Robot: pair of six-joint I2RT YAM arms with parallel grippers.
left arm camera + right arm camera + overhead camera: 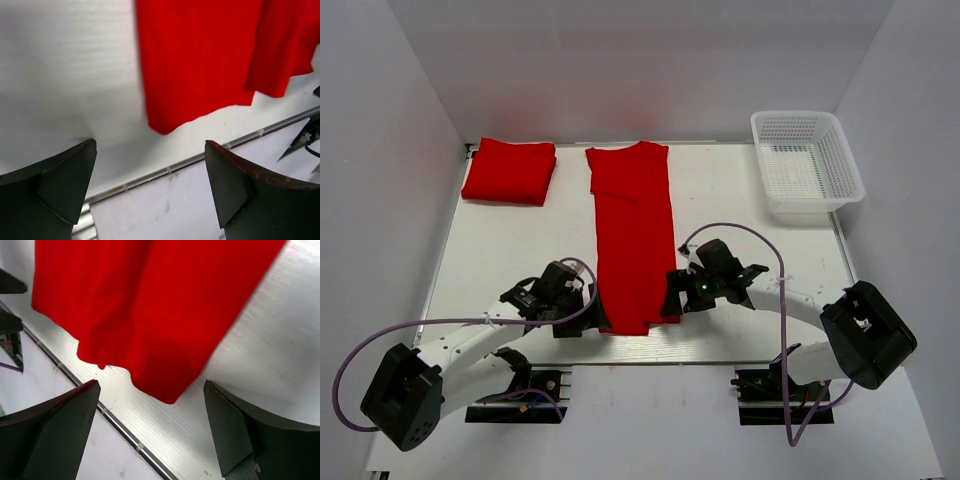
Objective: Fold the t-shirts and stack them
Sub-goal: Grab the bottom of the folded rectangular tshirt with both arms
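Note:
I should lower my right gripper next onto the hem corner nearer the basket (169, 392) and close its fingers there. The corner is just below my right gripper, between its open fingers.
A red t-shirt (632, 235), folded into a long narrow strip, lies down the middle of the table, neck end far, hem end near. My left gripper (595, 312) is open beside the hem's left corner (165, 127), not touching it. My right gripper (672, 300) is open beside the hem's right corner (167, 395), also apart from it. A second red t-shirt (510, 171) lies folded into a small rectangle at the far left.
A white mesh basket (807, 163) stands at the far right. The table's near edge with its metal strip (170, 170) runs just under both grippers; the strip also shows in the right wrist view (115, 425).

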